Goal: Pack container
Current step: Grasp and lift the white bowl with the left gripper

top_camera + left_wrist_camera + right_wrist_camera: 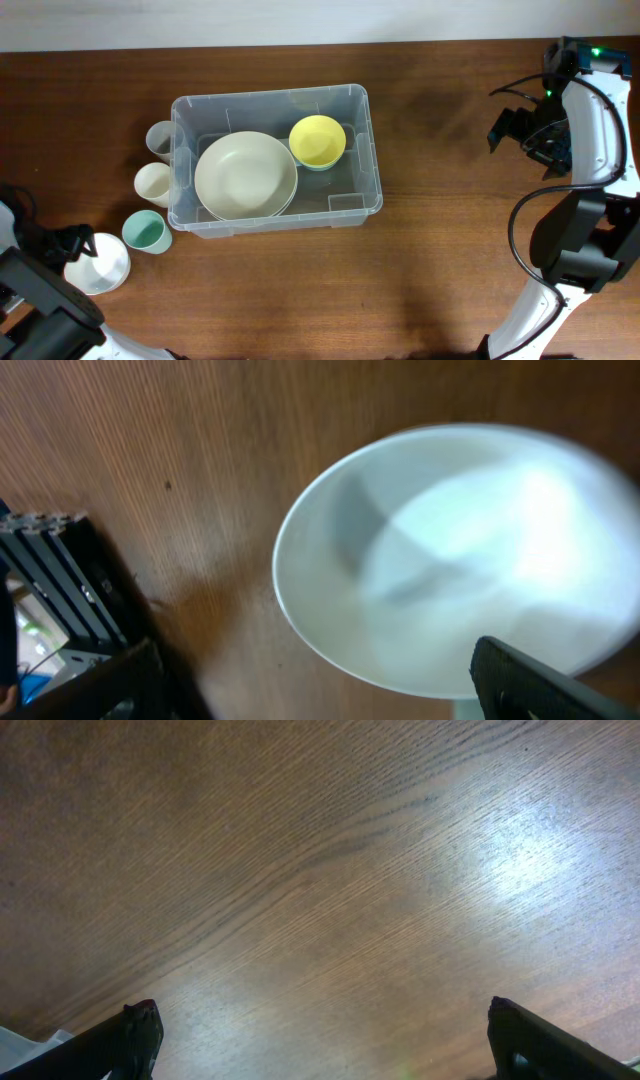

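Note:
My left gripper moves down astride the white bowl's near rim (71, 282) (308, 637) next. The bowl's near rim is below, between its open fingers, and bare wood leaves finger room there.
The container (364, 150), a large clear plastic bin, stands left of the table's middle. A big cream bowl (245, 176) and a yellow bowl (317, 141) sit inside it. A white bowl (100, 265) sits on the table at the front left. My left gripper (72, 244) is at that bowl's left edge. In the left wrist view the white bowl (460, 550) is blurred and fills the right part of the frame. The left gripper (320, 675) is open, with one finger over the bowl's near rim. My right gripper (520, 130) is open and empty at the far right, over bare wood in its wrist view (320, 1020).
Three cups stand just left of the container: a greyish one (160, 138), a cream one (152, 183) and a teal one (146, 231). The teal cup is close to the white bowl. The wooden table (450, 250) ends at a pale wall along the back.

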Available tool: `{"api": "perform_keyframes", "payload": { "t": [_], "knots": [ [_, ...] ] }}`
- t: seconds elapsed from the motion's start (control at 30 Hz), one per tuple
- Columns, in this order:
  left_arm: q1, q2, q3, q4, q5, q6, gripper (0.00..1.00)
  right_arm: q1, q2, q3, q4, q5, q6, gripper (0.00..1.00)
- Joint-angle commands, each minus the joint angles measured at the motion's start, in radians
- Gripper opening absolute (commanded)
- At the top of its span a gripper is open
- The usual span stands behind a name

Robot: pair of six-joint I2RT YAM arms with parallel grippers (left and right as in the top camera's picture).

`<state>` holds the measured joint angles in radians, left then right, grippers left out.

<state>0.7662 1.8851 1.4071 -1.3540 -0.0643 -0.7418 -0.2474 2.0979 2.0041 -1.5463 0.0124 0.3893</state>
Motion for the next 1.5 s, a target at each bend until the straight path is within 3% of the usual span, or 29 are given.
{"api": "perform_keyframes", "payload": {
  "t": [0.0,0.23,0.47,0.57,0.6,0.8,0.83,0.9,1.07,1.17,1.47],
  "knots": [
    [0.003,-0.012,-0.080,0.027,-0.011,-0.002,1.00,-0.003,-0.008,-0.004,0.000,-0.001,0.000,0.99],
    [0.003,-0.012,-0.235,0.187,-0.004,-0.003,1.00,-0.003,-0.008,-0.004,0.000,-0.002,0.000,0.99],
    [0.003,-0.012,-0.264,0.278,-0.003,-0.002,0.98,-0.003,-0.008,-0.004,0.000,-0.002,0.000,0.99],
    [0.004,-0.012,-0.264,0.294,-0.003,-0.003,0.89,-0.003,-0.008,-0.004,0.000,-0.001,0.000,0.99],
    [0.003,-0.012,-0.264,0.298,-0.003,-0.003,0.77,-0.003,-0.008,-0.004,0.000,-0.001,0.000,0.99],
    [0.004,-0.012,-0.264,0.304,-0.003,-0.003,0.35,-0.003,-0.008,-0.004,0.000,-0.002,0.000,0.99],
    [0.004,-0.012,-0.264,0.307,-0.003,-0.003,0.21,-0.003,-0.008,-0.004,0.000,-0.002,0.000,0.99],
    [0.004,-0.012,-0.264,0.311,0.000,-0.003,0.13,-0.003,-0.008,-0.004,0.000,-0.002,0.000,0.99],
    [0.004,-0.012,-0.245,0.314,-0.001,-0.002,0.11,-0.003,-0.008,-0.004,0.000,-0.002,0.000,0.99],
    [0.008,-0.018,-0.193,0.310,0.000,-0.002,0.01,-0.003,-0.008,-0.004,0.000,-0.002,0.000,0.99],
    [0.006,-0.109,0.218,0.188,0.010,0.040,0.01,-0.003,-0.008,-0.004,0.000,-0.002,0.000,0.99]
  ]
}}
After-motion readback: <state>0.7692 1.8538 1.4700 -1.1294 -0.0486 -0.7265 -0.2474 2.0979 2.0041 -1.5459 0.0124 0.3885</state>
